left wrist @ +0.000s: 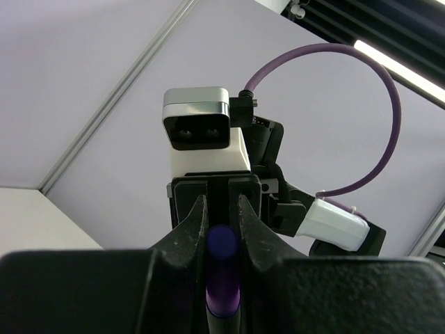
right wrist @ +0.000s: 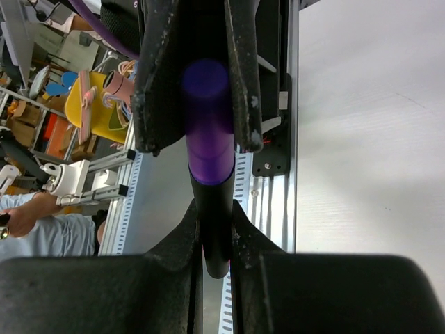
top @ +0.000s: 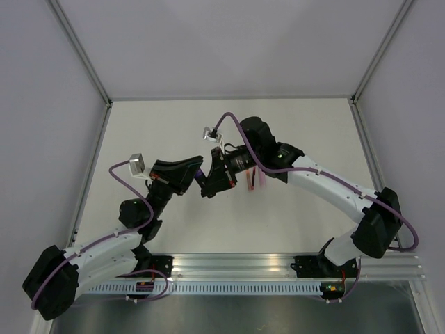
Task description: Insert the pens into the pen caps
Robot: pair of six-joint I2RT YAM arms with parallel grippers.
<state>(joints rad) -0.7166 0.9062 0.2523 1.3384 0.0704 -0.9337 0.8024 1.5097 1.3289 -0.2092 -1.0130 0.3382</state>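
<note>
The cap's rim already meets the dark navy-purple pen's body, so my right gripper should turn downward and lower to the bare tabletop beside the pink-red pen point(top: 252, 179), then release it.
My two grippers meet above the middle of the table. My left gripper point(top: 196, 172) point(left wrist: 222, 216) is shut on the light purple cap point(left wrist: 222, 268). My right gripper point(top: 208, 186) point(right wrist: 213, 216) is shut on the dark navy-purple pen point(right wrist: 214, 223). In the right wrist view the cap point(right wrist: 207, 132) sits on the pen's far end, its rim meeting the dark barrel, between the left fingers point(right wrist: 240, 83). The pink-red pen point(top: 252, 179) lies on the table just right of the grippers, partly under the right arm. A second pink streak lies beside it; I cannot tell whether it is the pink cap.
A slotted aluminium rail point(top: 278, 268) runs along the near edge, where both arm bases are bolted. Grey walls and metal frame posts point(top: 80, 52) enclose the white table point(top: 306, 132) at the back and sides. The right arm's purple cable point(top: 233, 122) loops above the grippers.
</note>
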